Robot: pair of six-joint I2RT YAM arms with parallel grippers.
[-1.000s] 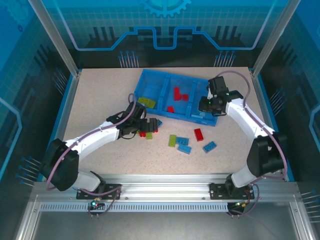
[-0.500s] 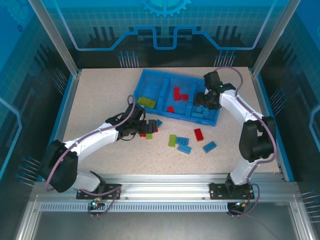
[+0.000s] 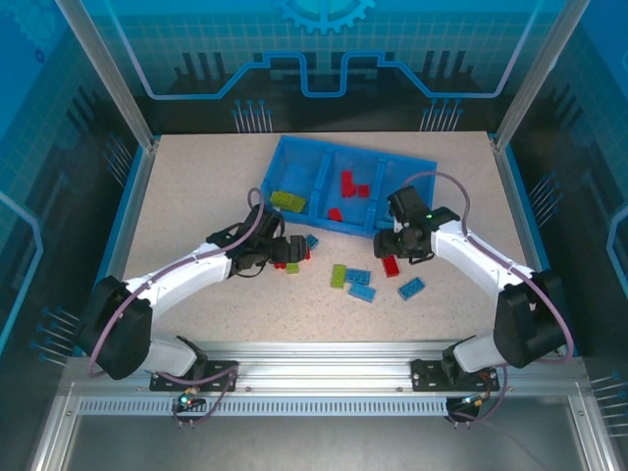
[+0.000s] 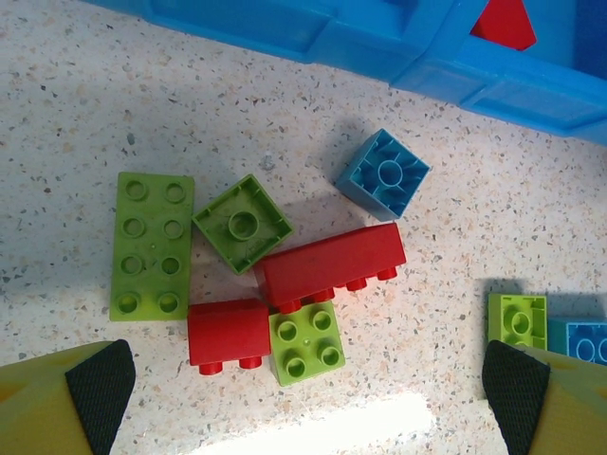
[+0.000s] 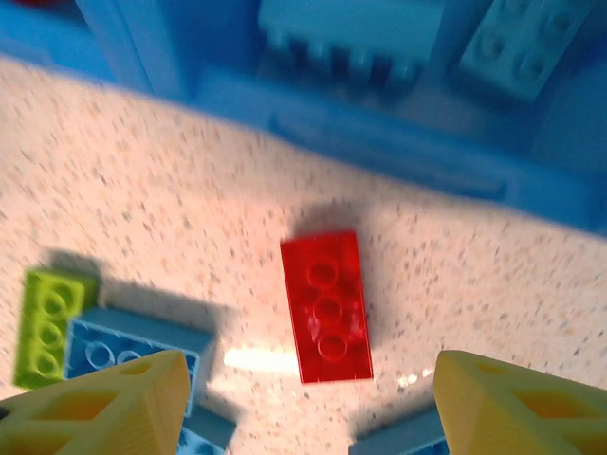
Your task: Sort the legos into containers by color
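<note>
I should lower my right gripper and move it back a little over the upside-down red brick point(image 3: 391, 266) point(image 5: 327, 305) to close on its long sides, because there is bare tabletop beside both of them.
The blue tray point(image 3: 294, 157) holds the containers side by side: green legos point(image 3: 287, 199) in the left one, red legos point(image 3: 349, 186) in the middle one, light blue legos point(image 5: 353, 33) in the right one. My left gripper point(image 3: 296, 251) point(image 4: 305, 393) hangs open and empty over a cluster of red legos point(image 4: 330, 265), green legos point(image 4: 152, 245) and one blue brick point(image 4: 383, 173). My right gripper point(image 3: 390, 253) point(image 5: 308, 408) is open and empty just above an upside-down red brick point(image 5: 327, 305) on the table, in front of the tray wall point(image 5: 379, 142).
Loose bricks lie between the arms: a green brick point(image 3: 339, 275), two blue bricks point(image 3: 359, 285) and another blue brick point(image 3: 411, 287). Metal frame posts and blue panels fence the table's edges. Bare tabletop stretches to the far left.
My right gripper has opened over the tray's right compartment, then drawn back toward me to hover above the red brick on the table. The left arm has stayed in place.
</note>
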